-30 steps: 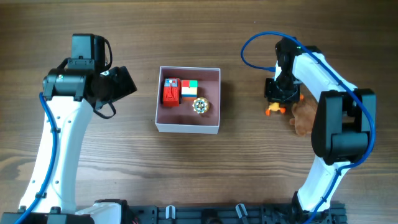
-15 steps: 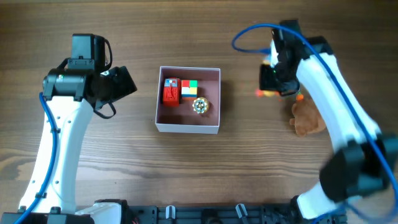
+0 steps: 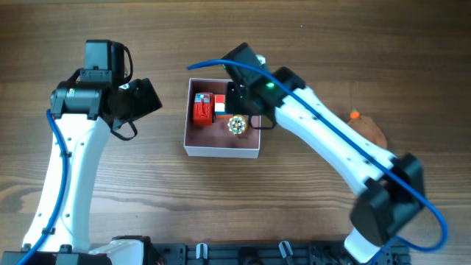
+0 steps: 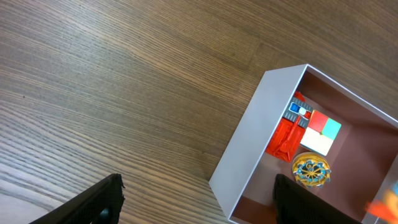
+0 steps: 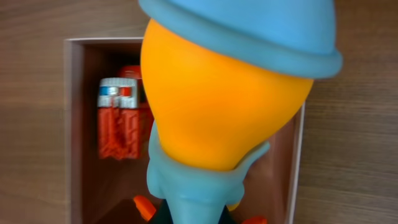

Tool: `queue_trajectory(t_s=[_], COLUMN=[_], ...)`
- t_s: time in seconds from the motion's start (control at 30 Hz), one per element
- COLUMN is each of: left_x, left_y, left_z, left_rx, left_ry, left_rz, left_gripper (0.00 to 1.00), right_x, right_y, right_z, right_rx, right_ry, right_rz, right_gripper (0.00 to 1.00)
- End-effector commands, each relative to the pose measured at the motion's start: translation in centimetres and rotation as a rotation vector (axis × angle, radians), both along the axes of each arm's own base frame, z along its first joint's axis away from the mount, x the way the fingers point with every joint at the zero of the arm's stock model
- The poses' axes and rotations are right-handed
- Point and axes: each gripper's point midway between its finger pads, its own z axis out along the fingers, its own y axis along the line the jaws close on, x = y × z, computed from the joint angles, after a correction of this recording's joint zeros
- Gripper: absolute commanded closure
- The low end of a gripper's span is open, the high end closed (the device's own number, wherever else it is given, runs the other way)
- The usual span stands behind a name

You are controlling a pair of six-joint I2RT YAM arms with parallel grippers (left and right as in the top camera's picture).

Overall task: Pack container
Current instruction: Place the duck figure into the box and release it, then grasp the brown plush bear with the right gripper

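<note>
The truck (image 3: pixel 202 108) and cube fill one side, so my right gripper needs to go down next toward the container's pink bottom by the gold wheel (image 3: pixel 236 125) and let go of the duck toy.
The container (image 3: pixel 221 152) is a white box with a pink inside at the table's middle. It holds a red truck (image 3: pixel 202 108), a coloured cube (image 3: pixel 224 105) and a gold wheel (image 3: pixel 236 125). My right gripper (image 3: pixel 246 101) is over the container's far right part, shut on a duck toy (image 5: pixel 224 106) with an orange-yellow body and blue hat. The toy fills the right wrist view above the container (image 5: pixel 69 124) and the truck (image 5: pixel 119 124). My left gripper (image 3: pixel 145 98) is open and empty to the left of the container (image 4: pixel 249 149).
A brown plush toy (image 3: pixel 370 130) lies on the table at the right, with a small orange bit (image 3: pixel 355 114) beside it. Bare wood lies around the container. The arm bases stand at the front edge.
My right arm has swung left from beside the plush toy to above the container, carrying the duck toy. The left arm has not moved.
</note>
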Motion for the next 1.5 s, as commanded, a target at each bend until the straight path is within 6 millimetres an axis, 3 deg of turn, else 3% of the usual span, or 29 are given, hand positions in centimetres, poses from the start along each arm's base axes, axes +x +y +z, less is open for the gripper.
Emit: queue_trajectory(t_s=[0.0, 0.07, 0.23, 0.3, 0.4, 0.5, 1.07, 1.1, 1.17, 1.2, 1.23, 1.27, 1.3, 1.37, 1.43, 1.47], left_x=[-0.2, -0.2, -0.2, -0.2, -0.2, -0.2, -0.2, -0.2, -0.3, -0.3, -0.3, -0.3, -0.4, -0.4, -0.4, -0.3], left_y=[-0.1, -0.1, -0.1, -0.1, -0.1, -0.1, -0.1, -0.1, -0.1, -0.1, -0.1, -0.1, -0.1, -0.1, -0.1, -0.1], left_z=[-0.2, -0.2, -0.2, -0.2, -0.2, -0.2, -0.2, -0.3, -0.3, -0.3, -0.3, -0.3, -0.3, -0.3, -0.3, -0.3], left_rx=[-0.003, -0.003, -0.003, -0.003, -0.003, -0.003, -0.003, -0.003, -0.002, -0.003, -0.003, -0.003, -0.003, -0.003, -0.003, -0.003], left_ry=[0.008, 0.008, 0.008, 0.008, 0.007, 0.008, 0.008, 0.008, 0.012, 0.012, 0.012, 0.013, 0.015, 0.015, 0.015, 0.015], left_rz=[-0.021, -0.021, -0.021, -0.021, -0.021, -0.021, -0.021, -0.021, -0.021, -0.021, -0.021, -0.021, -0.021, -0.021, -0.021, -0.021], left_gripper=[0.22, 0.22, 0.22, 0.22, 0.22, 0.22, 0.22, 0.22, 0.22, 0.22, 0.22, 0.22, 0.22, 0.22, 0.22, 0.22], right_x=[0.6, 0.3, 0.0, -0.2, -0.2, -0.1, -0.6, -0.4, 0.6, 1.0, 1.1, 1.2, 1.0, 0.2, -1.4, -2.8], right_y=[-0.2, -0.5, -1.1, -1.4, -1.6, -1.9, -2.4, -2.5, -3.2, -4.1, -4.7, -6.1, -8.0, -12.0, -17.2, -21.3], right_z=[-3.5, -4.6, -5.0, -5.1, -5.1, -5.1, -5.2, -4.6, -0.9, 2.1, 3.7, 7.1, 9.9, 12.6, 13.5, 13.5], right_rx=[-0.04, -0.06, -0.084, -0.102, -0.112, -0.118, -0.172, -0.174, -0.192, -0.199, -0.198, -0.191, -0.185, -0.186, -0.217, -0.247], right_ry=[0.055, 0.086, 0.108, 0.108, 0.107, 0.106, 0.116, 0.102, 0.029, -0.014, -0.036, -0.078, -0.113, -0.129, -0.076, -0.008], right_rz=[-0.085, -0.103, -0.102, -0.082, -0.086, -0.092, 0.023, 0.029, 0.068, 0.072, 0.079, 0.084, 0.072, 0.008, -0.084, -0.167], right_gripper=[0.96, 0.96, 0.95, 0.86, 0.61, 0.54, 0.51, 0.51, 0.48, 0.47, 0.46, 0.45, 0.34, 0.21, 0.15, 0.1])
